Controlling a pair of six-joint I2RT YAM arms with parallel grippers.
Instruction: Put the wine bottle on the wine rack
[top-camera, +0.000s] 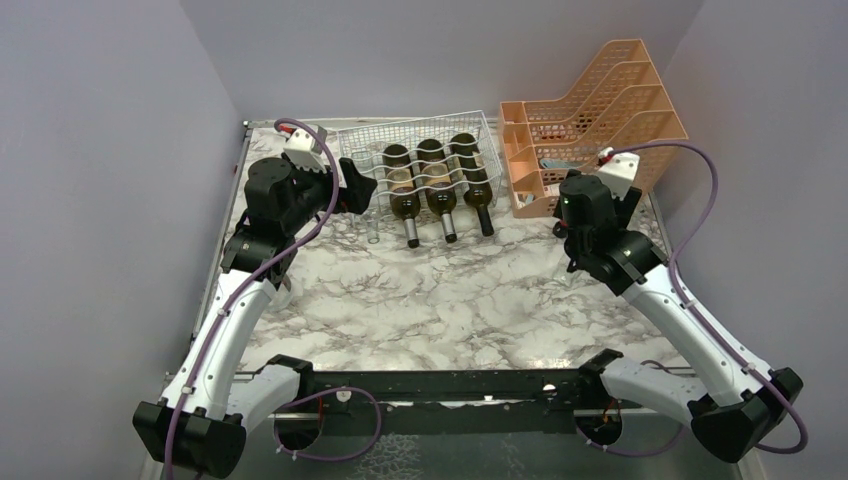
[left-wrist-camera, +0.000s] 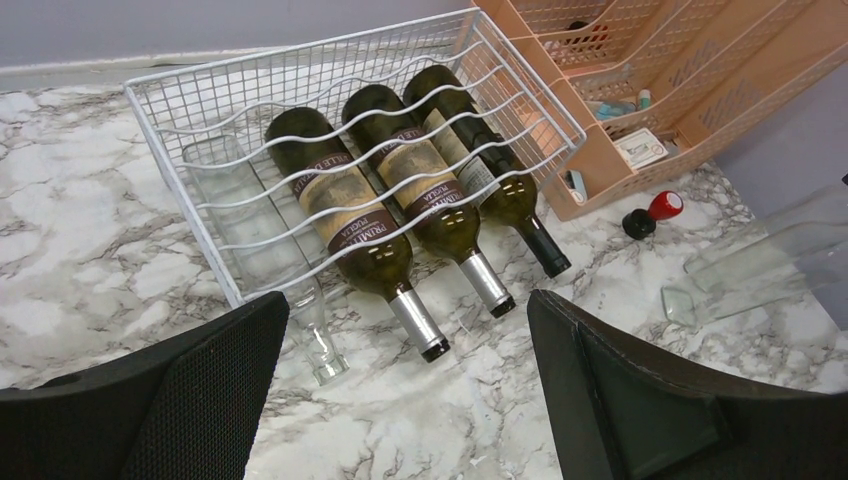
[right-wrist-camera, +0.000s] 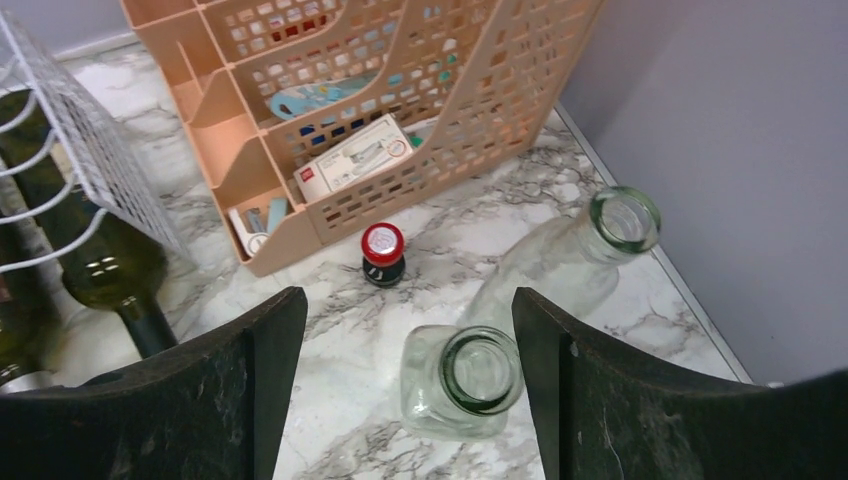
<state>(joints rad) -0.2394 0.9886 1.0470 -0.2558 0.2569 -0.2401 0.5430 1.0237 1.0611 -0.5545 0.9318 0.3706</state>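
Observation:
My right gripper will go down and move sideways around the nearer clear bottle's opening (right-wrist-camera: 482, 371) next, because that is below it and to the right in the wrist view.
The white wire rack (top-camera: 410, 128) stands at the back centre and also shows in the left wrist view (left-wrist-camera: 180, 110). Three dark wine bottles (left-wrist-camera: 410, 190) lie in its cradles, necks toward me. A clear glass bottle (left-wrist-camera: 240, 200) lies in the leftmost cradle. My left gripper (left-wrist-camera: 410, 400) is open and empty above the marble, just in front of the rack. My right gripper (right-wrist-camera: 405, 340) is open. The mouth of an upright clear bottle (right-wrist-camera: 480, 372) shows between its fingers, close to the right one. A second clear bottle (right-wrist-camera: 600, 245) stands further right, near the wall.
An orange perforated file tray (top-camera: 590, 120) stands right of the rack, with small items inside (right-wrist-camera: 350, 160). A small red-topped black stopper (right-wrist-camera: 383, 255) stands on the marble in front of it. Grey walls close in on both sides and at the back.

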